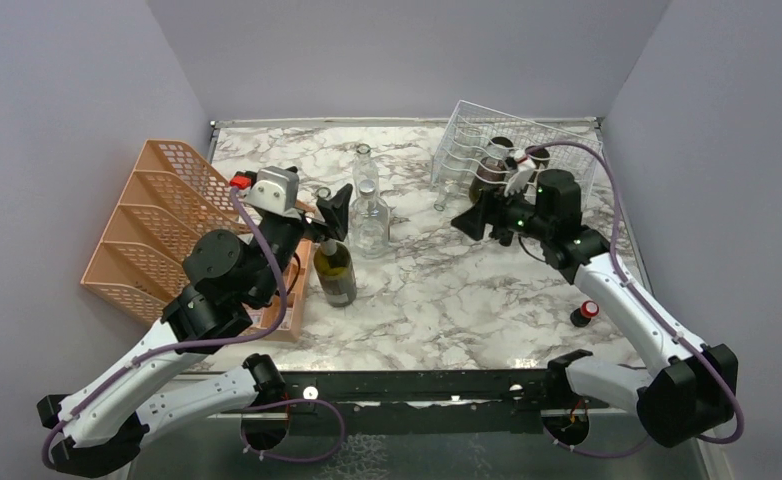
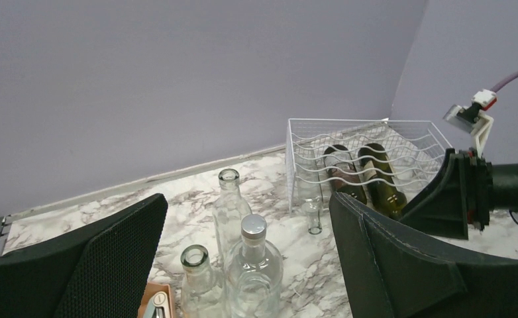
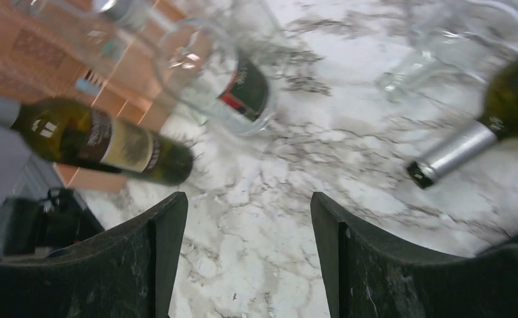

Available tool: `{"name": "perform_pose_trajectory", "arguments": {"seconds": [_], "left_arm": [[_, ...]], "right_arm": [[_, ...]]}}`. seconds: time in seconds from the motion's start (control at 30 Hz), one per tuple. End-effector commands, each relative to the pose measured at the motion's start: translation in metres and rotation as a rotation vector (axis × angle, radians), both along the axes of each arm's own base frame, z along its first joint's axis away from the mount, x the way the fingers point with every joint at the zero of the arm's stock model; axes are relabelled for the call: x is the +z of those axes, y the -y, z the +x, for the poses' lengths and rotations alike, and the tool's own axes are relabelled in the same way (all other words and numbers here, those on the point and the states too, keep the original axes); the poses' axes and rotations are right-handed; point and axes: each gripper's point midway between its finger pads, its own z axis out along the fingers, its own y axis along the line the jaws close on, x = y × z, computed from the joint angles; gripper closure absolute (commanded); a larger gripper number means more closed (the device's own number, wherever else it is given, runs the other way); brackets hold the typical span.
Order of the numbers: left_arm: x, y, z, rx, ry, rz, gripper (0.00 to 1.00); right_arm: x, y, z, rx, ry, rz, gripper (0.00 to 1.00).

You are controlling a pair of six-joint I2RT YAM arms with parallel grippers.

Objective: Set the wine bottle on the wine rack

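Observation:
My right gripper goes across the marble onto the green wine bottle's neck (image 1: 329, 246) next, since the bottle stands to the gripper's left in the top view.
The green wine bottle (image 1: 335, 272) with a cream label stands upright on the marble table, left of centre; it also shows in the right wrist view (image 3: 110, 142). My left gripper (image 1: 332, 212) hangs open just above and behind its neck, holding nothing. In the left wrist view (image 2: 250, 265) only clear bottles lie between its fingers (image 2: 402, 265). The white wire wine rack (image 1: 557, 150) stands at the back right and holds two dark bottles (image 2: 346, 175). My right gripper (image 1: 472, 220) is open and empty in front of the rack, over bare marble (image 3: 246, 252).
Three clear glass bottles (image 1: 371, 220) stand behind the green one. A clear bottle's neck (image 2: 312, 212) sticks out of the rack (image 2: 369, 132). An orange mesh organizer (image 1: 157, 220) stands at the left, a wooden tray (image 1: 292, 310) beside it. A small red-capped thing (image 1: 587, 312) lies front right.

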Motion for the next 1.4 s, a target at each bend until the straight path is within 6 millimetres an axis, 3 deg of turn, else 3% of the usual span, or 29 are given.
{"name": "perform_pose_trajectory", "arguments": {"seconds": [0.0,0.4,0.67,0.9,1.03,1.37], "left_arm": [[0.014,-0.014,-0.003,0.039,0.028,-0.062,0.01],[0.027,-0.025,-0.012,0.033,0.044,-0.146,0.01],[0.029,-0.041,-0.014,0.085,0.055,-0.187,0.01],[0.028,-0.047,-0.016,0.096,0.056,-0.2,0.01],[0.027,-0.049,-0.016,0.1,0.054,-0.198,0.01],[0.024,-0.051,-0.017,0.105,0.048,-0.204,0.01]], "right_arm": [[0.032,-0.057,-0.038,0.242,0.181,0.035,0.29],[0.084,-0.162,-0.082,0.418,0.407,0.11,0.29],[0.09,-0.215,-0.078,0.41,0.481,0.047,0.29],[0.072,-0.248,-0.069,0.433,0.424,-0.062,0.3],[0.066,-0.262,-0.074,0.485,0.421,-0.086,0.3],[0.059,-0.28,-0.075,0.497,0.435,-0.105,0.37]]}}
